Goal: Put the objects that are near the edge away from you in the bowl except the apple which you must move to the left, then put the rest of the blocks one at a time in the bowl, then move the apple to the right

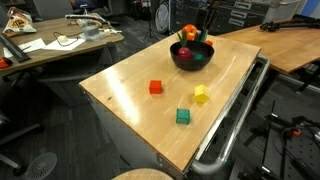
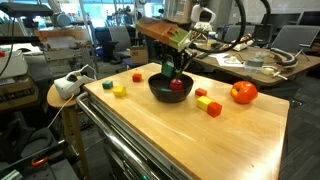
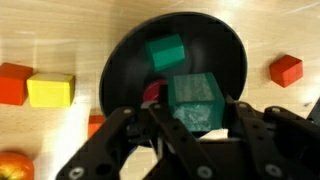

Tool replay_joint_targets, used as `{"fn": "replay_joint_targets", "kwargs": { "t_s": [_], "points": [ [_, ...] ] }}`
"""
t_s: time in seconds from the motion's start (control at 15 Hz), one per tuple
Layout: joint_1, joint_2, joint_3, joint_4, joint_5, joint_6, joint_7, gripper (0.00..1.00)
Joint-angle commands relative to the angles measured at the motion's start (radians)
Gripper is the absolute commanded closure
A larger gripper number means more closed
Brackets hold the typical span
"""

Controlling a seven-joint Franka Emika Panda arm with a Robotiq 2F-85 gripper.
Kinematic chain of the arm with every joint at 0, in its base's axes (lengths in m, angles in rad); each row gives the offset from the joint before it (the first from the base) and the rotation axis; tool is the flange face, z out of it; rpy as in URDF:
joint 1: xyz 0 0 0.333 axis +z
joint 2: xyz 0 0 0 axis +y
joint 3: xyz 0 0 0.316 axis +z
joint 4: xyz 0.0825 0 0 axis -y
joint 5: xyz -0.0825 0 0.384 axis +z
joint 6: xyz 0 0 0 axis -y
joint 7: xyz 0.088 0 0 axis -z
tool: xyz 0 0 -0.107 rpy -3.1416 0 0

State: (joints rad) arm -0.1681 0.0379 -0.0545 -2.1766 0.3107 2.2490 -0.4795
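Note:
My gripper goes down next into the black bowl's open middle, beside the dark red toy fruit (image 3: pixel 152 92), to release the green cube still above the bowl.
My gripper (image 3: pixel 195 113) hangs over the black bowl (image 3: pixel 225 50), shut on a green cube (image 3: pixel 195 98). Another green cube (image 3: pixel 165 50) lies in the bowl next to a dark red toy fruit (image 3: pixel 152 92). In an exterior view the gripper (image 2: pixel 178 68) stands just above the bowl (image 2: pixel 158 92), with the red toy (image 2: pixel 178 87) inside. The apple (image 2: pixel 243 92) rests on the table beside the bowl and shows at the lower left of the wrist view as the apple (image 3: pixel 14 165). On the other side of the bowl lie a red cube (image 1: pixel 155 87), a yellow cube (image 1: pixel 201 94) and a green cube (image 1: pixel 183 116).
Between bowl and apple lie a red cube (image 2: pixel 213 108) and a yellow cube (image 2: pixel 203 100); the wrist view shows them as an orange-red cube (image 3: pixel 12 83) and a yellow cube (image 3: pixel 50 90). A metal rail (image 1: pixel 235 115) runs along the table edge. Cluttered desks stand behind.

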Motion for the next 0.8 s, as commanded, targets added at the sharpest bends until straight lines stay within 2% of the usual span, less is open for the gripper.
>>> {"fn": "replay_joint_targets", "kwargs": {
  "t_s": [0.0, 0.27, 0.47, 0.53, 0.6, 0.73],
  "points": [
    [0.025, 0.022, -0.009, -0.018, 0.004, 0.113, -0.011, 0.80],
    [0.028, 0.059, -0.006, -0.010, -0.042, 0.143, 0.014, 0.80],
    [0.023, 0.082, -0.008, 0.004, -0.065, 0.106, 0.036, 0.80],
    [0.020, 0.088, -0.008, 0.010, -0.057, 0.100, 0.039, 0.75],
    [0.018, 0.091, -0.007, 0.016, -0.049, 0.097, 0.042, 0.36],
    [0.014, 0.091, -0.009, 0.040, -0.043, 0.104, 0.052, 0.22]
  ]
}}
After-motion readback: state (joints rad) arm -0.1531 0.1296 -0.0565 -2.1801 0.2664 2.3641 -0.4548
